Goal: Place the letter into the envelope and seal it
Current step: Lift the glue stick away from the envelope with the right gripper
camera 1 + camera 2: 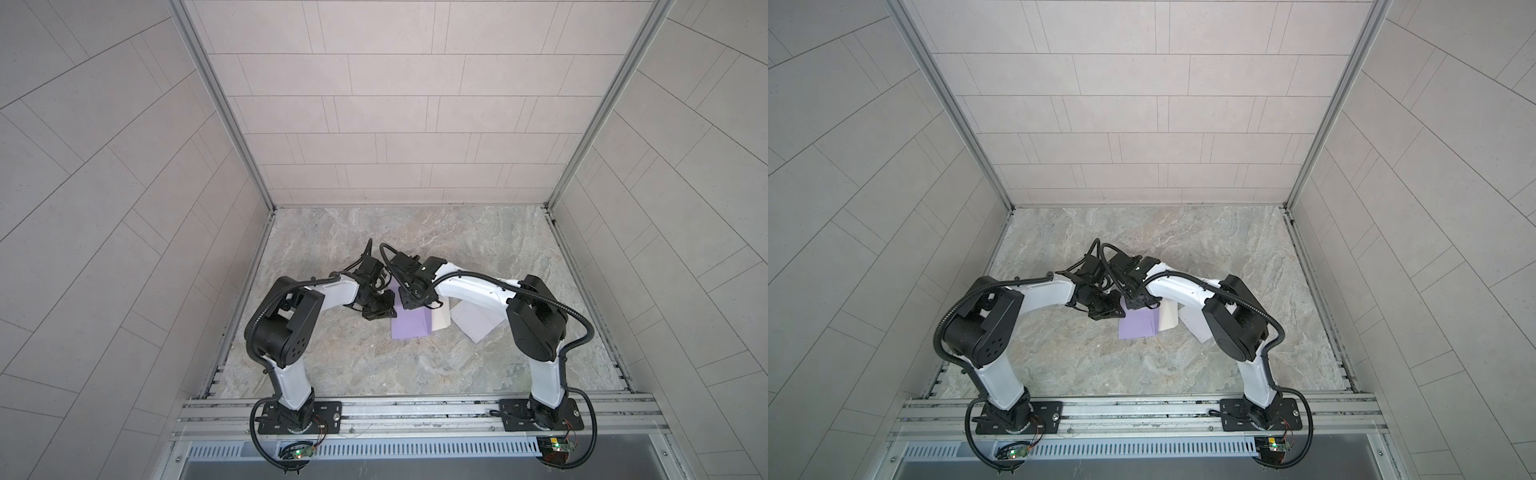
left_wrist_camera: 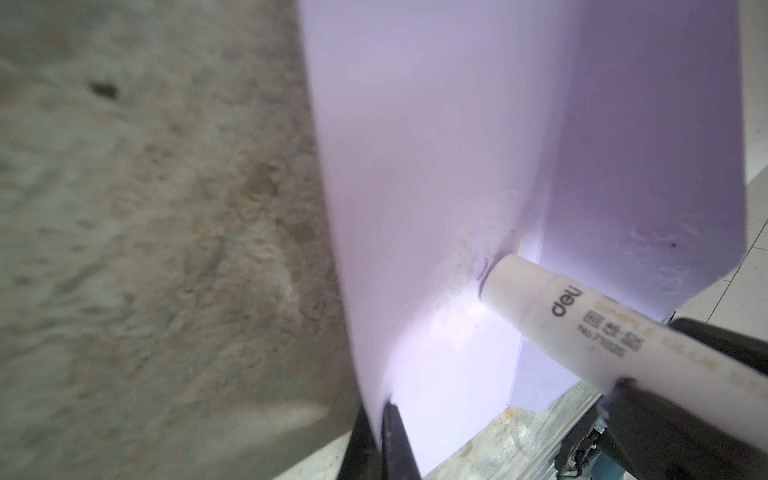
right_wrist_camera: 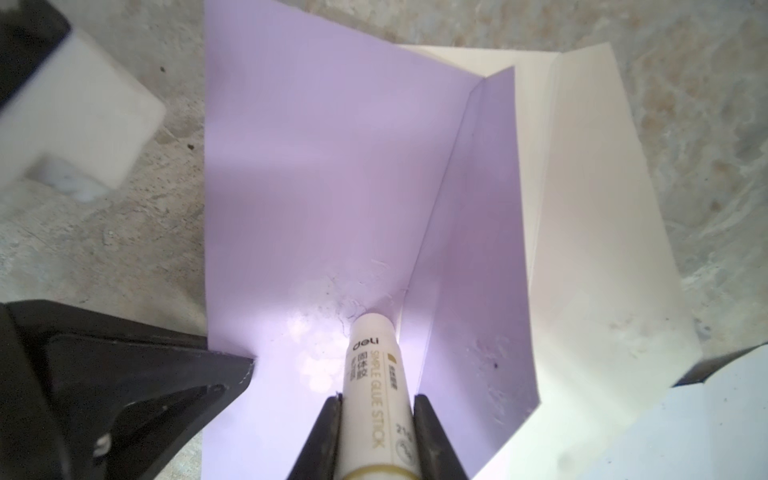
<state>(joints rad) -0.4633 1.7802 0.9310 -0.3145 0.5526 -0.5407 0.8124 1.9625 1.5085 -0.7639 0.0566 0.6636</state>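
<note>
I will next lift my right gripper and lower it at the loose sheet's edge [image 3: 676, 400] beyond the flap to let go of the stick [image 3: 374, 374], because glue smears show.
The lilac envelope [image 1: 409, 328] [image 1: 1138, 326] lies mid-table with its flap [image 3: 478, 249] folded up. My left gripper [image 2: 384, 409] is shut on the envelope's [image 2: 436, 166] left edge, seen also in the right wrist view. My right gripper [image 3: 376, 401] is shut on a white glue stick [image 3: 374, 374] [image 2: 561, 316]. The stick's tip presses on the envelope body [image 3: 324, 166] beside the flap's fold, where glue smears show. White folded paper [image 3: 602, 208] lies past the flap; I cannot tell whether it is the letter.
A loose white sheet [image 1: 478, 322] lies on the marble table under the right forearm. A blurred white part of my left arm shows near the envelope's far corner in the right wrist view. Tiled walls enclose the table on three sides, and both arm bases stand on the front rail [image 1: 415, 411].
</note>
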